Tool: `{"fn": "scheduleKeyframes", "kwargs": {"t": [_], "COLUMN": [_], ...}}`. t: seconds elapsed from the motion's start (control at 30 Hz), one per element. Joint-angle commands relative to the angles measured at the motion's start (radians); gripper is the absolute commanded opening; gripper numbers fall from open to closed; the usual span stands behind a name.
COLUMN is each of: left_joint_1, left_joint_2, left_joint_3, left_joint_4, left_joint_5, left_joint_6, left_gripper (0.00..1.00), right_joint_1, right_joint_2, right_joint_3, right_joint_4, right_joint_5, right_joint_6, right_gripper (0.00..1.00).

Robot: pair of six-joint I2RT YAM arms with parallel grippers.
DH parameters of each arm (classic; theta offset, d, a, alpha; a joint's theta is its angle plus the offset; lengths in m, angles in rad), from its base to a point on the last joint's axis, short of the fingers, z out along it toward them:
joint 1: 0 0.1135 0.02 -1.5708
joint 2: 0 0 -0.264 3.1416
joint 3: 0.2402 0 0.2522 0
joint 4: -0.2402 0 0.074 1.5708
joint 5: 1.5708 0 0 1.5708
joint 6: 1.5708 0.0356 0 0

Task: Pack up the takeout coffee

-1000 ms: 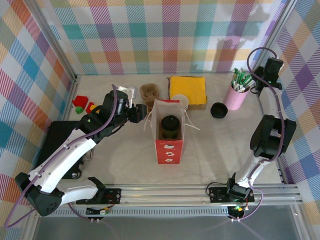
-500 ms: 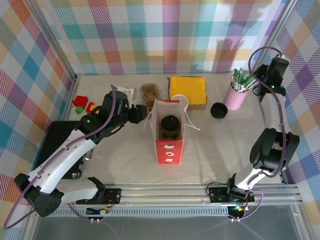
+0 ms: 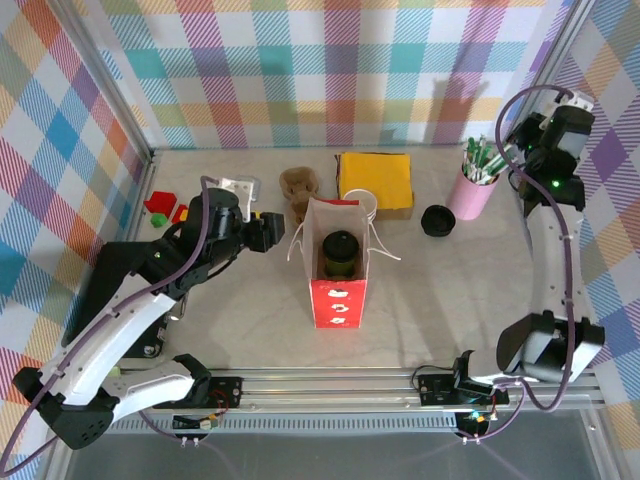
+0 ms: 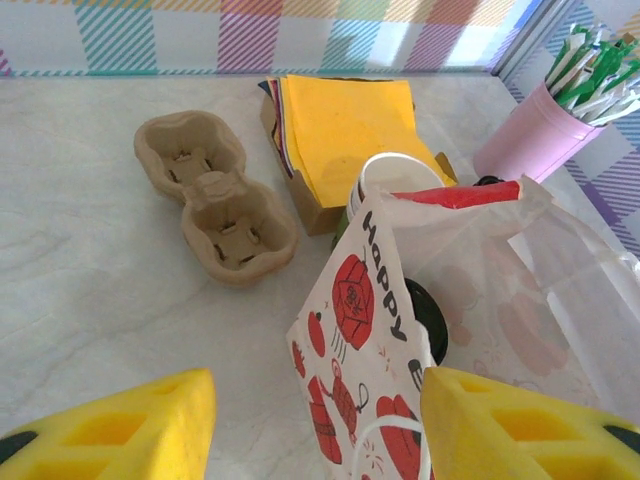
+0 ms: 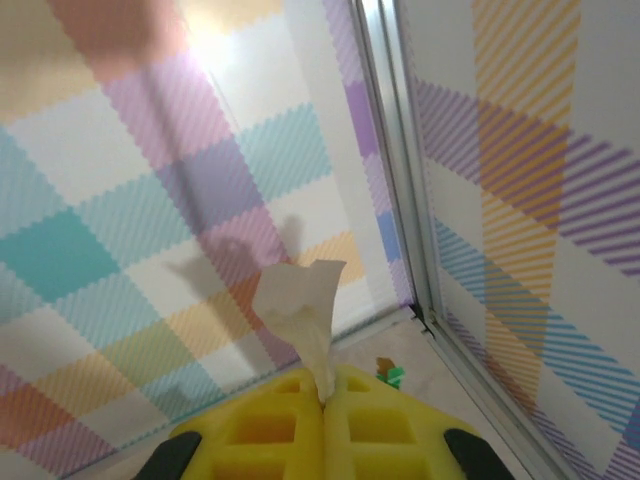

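The paper bag stands open above the black lid, so my right gripper will move back and down into the bag's opening to release the white wrapped straw.
The takeout coffee stands inside the red-and-white paper bag, capped by a black lid; the bag hides its wall. My left gripper hovers open just left of the bag. In the left wrist view the bag's near corner lies between the spread yellow fingers without touching them. My right gripper is raised at the back right corner, shut on a white wrapped straw whose paper end sticks up from its pads.
A white-rimmed cup stands just behind the bag. Beyond lie a brown pulp carrier, yellow napkins in a box, a pink cup of green straws and a loose black lid. Red and green toys sit at the left wall.
The right gripper has risen from beside the pink cup toward the back right corner with the wrapped straw. The left gripper has drawn back leftward from the bag.
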Motion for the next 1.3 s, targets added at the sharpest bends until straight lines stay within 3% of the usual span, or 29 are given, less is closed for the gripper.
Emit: {"fn": "scheduleKeyframes", "kwargs": {"t": [0.0, 0.27, 0.4, 0.53, 0.7, 0.93, 1.13, 1.27], "left_joint_1": [-0.008, -0.008, -0.008, -0.008, -0.009, -0.011, -0.016, -0.018], "left_joint_2": [-0.035, -0.092, -0.117, -0.137, -0.158, -0.179, -0.174, -0.169], "left_joint_3": [-0.002, -0.002, -0.007, -0.017, -0.028, -0.058, -0.068, -0.069], "left_joint_4": [-0.046, -0.090, -0.104, -0.112, -0.127, -0.124, -0.119, -0.118], "left_joint_5": [-0.035, -0.076, -0.080, -0.078, -0.076, -0.068, -0.066, -0.065], "left_joint_6": [0.010, 0.015, 0.002, -0.013, -0.037, -0.066, -0.075, -0.075], "left_gripper": [0.56, 0.56, 0.56, 0.56, 0.55, 0.54, 0.54, 0.53], "right_joint_1": [0.017, 0.086, 0.201, 0.365, 0.569, 0.819, 0.962, 1.001], "right_joint_2": [-0.102, -0.220, -0.246, -0.251, -0.260, -0.274, -0.264, -0.247], "right_joint_3": [0.081, 0.164, 0.175, 0.167, 0.123, 0.000, -0.113, -0.165], "right_joint_4": [-0.066, -0.170, -0.216, -0.268, -0.349, -0.387, -0.344, -0.316], "right_joint_5": [-0.059, -0.397, -0.533, -0.592, -0.560, -0.419, -0.325, -0.318], "right_joint_6": [-0.035, 0.075, 0.113, 0.116, 0.066, -0.028, -0.071, -0.076], "right_gripper": [0.02, 0.01, 0.01, 0.00, 0.00, 0.00, 0.00, 0.01]}}
